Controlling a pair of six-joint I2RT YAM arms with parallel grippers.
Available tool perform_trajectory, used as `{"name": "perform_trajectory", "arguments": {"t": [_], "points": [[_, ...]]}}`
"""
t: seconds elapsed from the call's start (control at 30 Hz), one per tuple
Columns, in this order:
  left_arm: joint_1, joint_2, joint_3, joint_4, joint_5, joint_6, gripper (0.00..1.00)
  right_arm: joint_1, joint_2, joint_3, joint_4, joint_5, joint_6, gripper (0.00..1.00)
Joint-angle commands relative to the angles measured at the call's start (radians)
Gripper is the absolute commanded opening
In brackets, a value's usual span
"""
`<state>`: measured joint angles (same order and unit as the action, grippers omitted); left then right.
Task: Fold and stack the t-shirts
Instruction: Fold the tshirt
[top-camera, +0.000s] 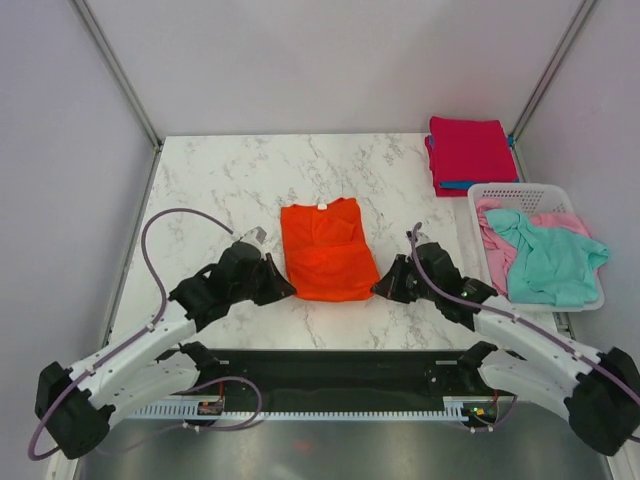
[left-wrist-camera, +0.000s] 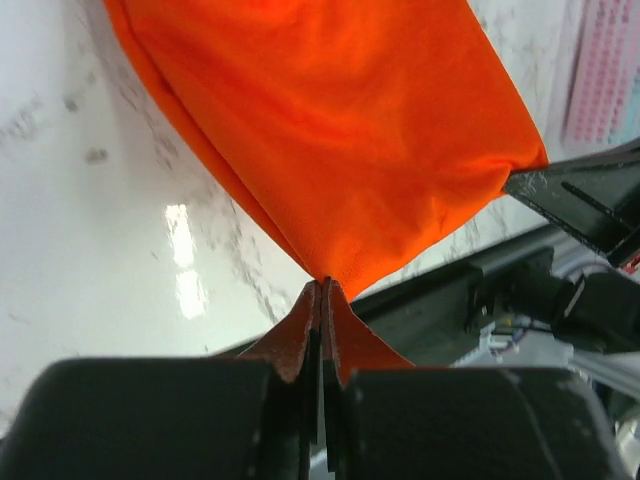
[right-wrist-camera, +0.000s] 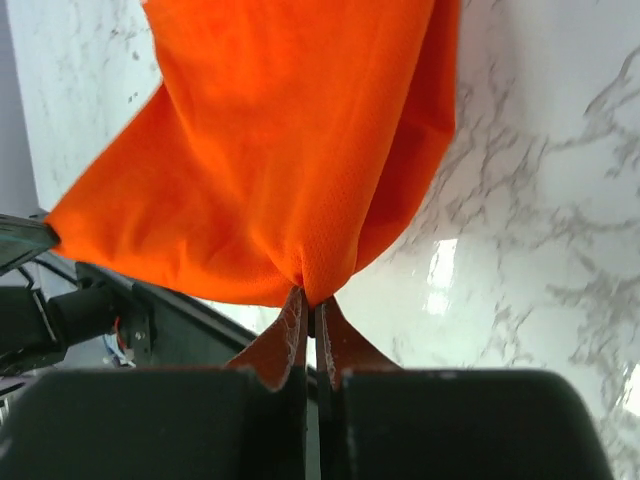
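My right gripper lifts next, carries the shirt's hem outward over the shirt toward the collar, then lowers it, so the near half folds onto the far half.
An orange-red t-shirt (top-camera: 325, 248) lies folded lengthwise on the marble table, collar at the far end. My left gripper (top-camera: 289, 289) is shut on its near left corner (left-wrist-camera: 327, 268). My right gripper (top-camera: 378, 288) is shut on its near right corner (right-wrist-camera: 312, 290). Both wrist views show the cloth (left-wrist-camera: 340, 130) (right-wrist-camera: 290, 150) stretching away from the pinched tips. A folded magenta t-shirt (top-camera: 467, 150) tops a stack at the far right, with a blue one (top-camera: 455, 184) under it. Teal (top-camera: 552, 262) and pink (top-camera: 497, 250) t-shirts lie crumpled in the basket.
A white slotted basket (top-camera: 520, 193) stands at the right edge of the table. Grey walls close in the table on three sides. A black rail (top-camera: 330, 378) runs along the near edge between the arm bases.
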<state>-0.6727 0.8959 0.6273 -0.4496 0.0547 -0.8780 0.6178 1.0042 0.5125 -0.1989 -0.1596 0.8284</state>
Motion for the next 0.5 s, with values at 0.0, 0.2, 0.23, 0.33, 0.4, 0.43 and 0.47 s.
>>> {"name": "perform_trajectory", "arguments": {"t": [0.0, 0.2, 0.23, 0.33, 0.4, 0.43, 0.47], "points": [[-0.117, -0.122, -0.011, -0.161, -0.032, -0.123, 0.02, 0.100, -0.148, -0.019, -0.186, 0.110, 0.135, 0.00], [-0.237, -0.251, 0.073, -0.328, -0.046, -0.242, 0.02, 0.229, -0.332, 0.093, -0.375, 0.212, 0.225, 0.00], [-0.237, -0.255, 0.074, -0.345, -0.047, -0.240, 0.02, 0.237, -0.325, 0.121, -0.396, 0.224, 0.221, 0.00], [-0.238, -0.255, 0.175, -0.408, -0.119, -0.211, 0.02, 0.240, -0.259, 0.248, -0.470, 0.267, 0.161, 0.00], [-0.235, -0.233, 0.250, -0.466, -0.166, -0.187, 0.02, 0.240, -0.210, 0.341, -0.511, 0.325, 0.131, 0.00], [-0.235, -0.221, 0.270, -0.478, -0.209, -0.178, 0.02, 0.238, -0.156, 0.371, -0.520, 0.341, 0.095, 0.00], [-0.235, -0.195, 0.302, -0.498, -0.223, -0.167, 0.02, 0.238, -0.130, 0.397, -0.534, 0.371, 0.080, 0.00]]}}
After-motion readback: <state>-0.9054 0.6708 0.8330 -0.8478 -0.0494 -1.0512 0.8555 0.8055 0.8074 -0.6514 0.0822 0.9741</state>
